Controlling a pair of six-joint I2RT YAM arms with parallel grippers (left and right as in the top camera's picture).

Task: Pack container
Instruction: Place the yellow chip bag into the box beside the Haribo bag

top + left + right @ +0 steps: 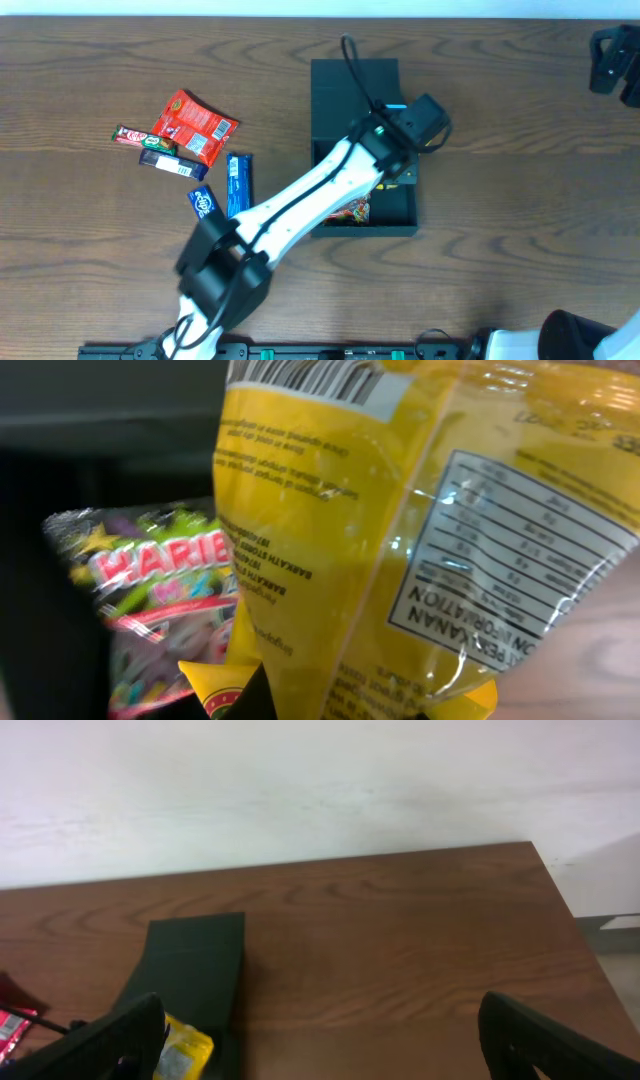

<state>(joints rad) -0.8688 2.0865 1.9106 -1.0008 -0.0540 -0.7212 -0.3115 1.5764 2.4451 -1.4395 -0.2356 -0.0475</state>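
Note:
My left gripper lowers the yellow packet [400, 530] onto the box's bottom beside the Haribo packet [165, 610] next, because that part of the box lies empty.
The container [352, 92] is a dark box with its flap lid lying open toward the back; it also shows in the right wrist view [195, 960]. My left gripper [400, 178] hangs over the box's right part, shut on a yellow snack packet [400, 530] that fills the left wrist view and hides the fingers. A Haribo packet [165, 610] lies inside the box below it. The yellow packet also shows in the right wrist view [180, 1050]. My right gripper [325, 1055] is wide open and empty, far off at the table's back right [615, 60].
Loose snacks lie left of the box: a red packet [192, 125], a KitKat bar [133, 135], a dark bar [172, 163], a blue bar [238, 183] and a small blue packet [203, 202]. My left arm crosses the box's front left corner.

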